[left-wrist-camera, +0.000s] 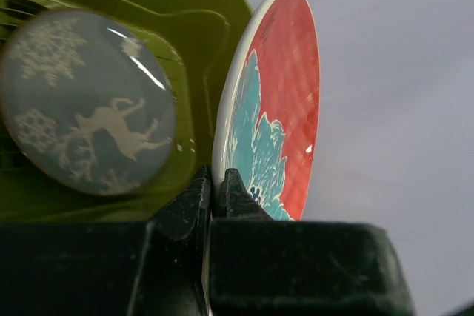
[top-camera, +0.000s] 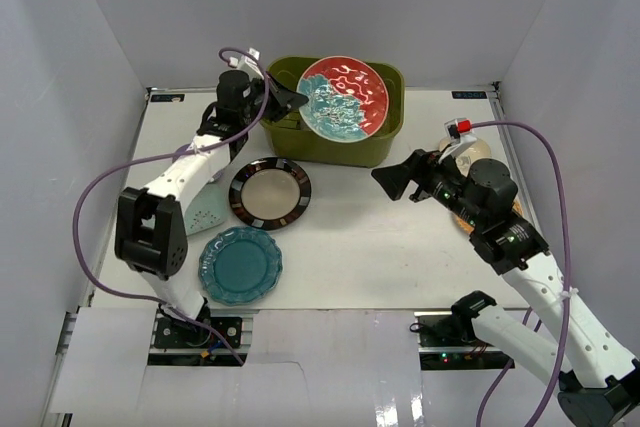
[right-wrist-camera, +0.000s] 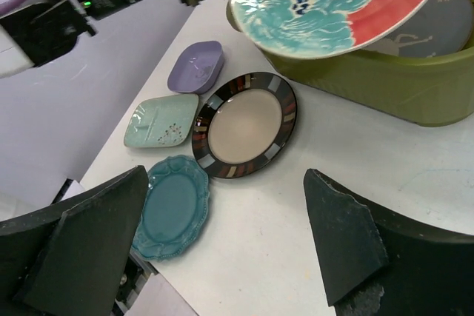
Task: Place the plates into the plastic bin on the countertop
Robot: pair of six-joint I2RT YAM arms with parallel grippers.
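Observation:
The black-rimmed cream plate lies below the robot's right gripper and to its left in the top view, so that gripper should next lower sideways onto the black-rimmed cream plate's nearest edge (top-camera: 303, 205) (right-wrist-camera: 279, 147).
My left gripper (top-camera: 292, 99) (left-wrist-camera: 213, 183) is shut on the rim of the red-teal plate (top-camera: 343, 97) (left-wrist-camera: 278, 109) (right-wrist-camera: 333, 5). It holds the plate tilted over the olive-green plastic bin (top-camera: 385, 147) (left-wrist-camera: 185, 5) (right-wrist-camera: 400, 86). A grey plate (left-wrist-camera: 89, 101) (right-wrist-camera: 437, 31) with white figures lies inside the bin. On the countertop (top-camera: 380, 237) lie the black-rimmed cream plate (top-camera: 270, 193) (right-wrist-camera: 246, 125), the teal scalloped plate (top-camera: 240, 265) (right-wrist-camera: 172, 207), a mint plate (right-wrist-camera: 161, 120) and a lavender plate (right-wrist-camera: 196, 66). My right gripper (top-camera: 398, 175) (right-wrist-camera: 226, 175) hovers open over the middle of the countertop, holding nothing.
Under my right arm a cream dish (top-camera: 472, 153) and an orange plate's edge (top-camera: 461, 219) show at the right side. White walls close in the countertop on three sides. The left arm partly covers the mint plate in the top view.

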